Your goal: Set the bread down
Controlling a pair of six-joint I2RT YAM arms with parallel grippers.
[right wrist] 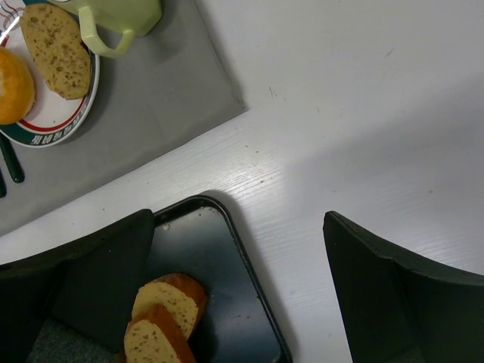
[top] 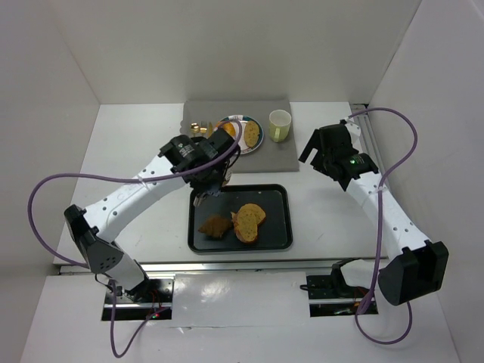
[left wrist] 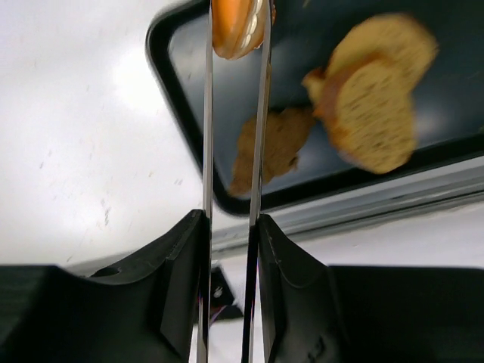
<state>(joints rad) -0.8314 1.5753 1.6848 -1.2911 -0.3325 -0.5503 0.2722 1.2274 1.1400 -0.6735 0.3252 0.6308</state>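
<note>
My left gripper should next move the tongs outward over the white plate to let go of the bread, because the bread is still short of the plate.
My left gripper (top: 207,184) is shut on a pair of metal tongs (left wrist: 206,151), its black fingers (left wrist: 181,265) pressing both blades. An orange piece of bread (left wrist: 238,26) is pinched in the tong tips over the far left corner of the black tray (top: 276,200). Two overlapping bread slices (top: 249,219) and a flat brown piece (top: 215,225) lie on the tray. A white plate (top: 240,147) on the grey mat holds one bread slice (top: 252,134) and an orange bun (top: 228,128). My right gripper (top: 324,155) hovers open to the right of the mat, holding nothing.
A pale green cup (top: 280,125) stands on the grey mat (top: 280,155) right of the plate. Small golden items (top: 199,127) lie at the plate's left. White walls close in the table on three sides. A metal rail runs along the near edge.
</note>
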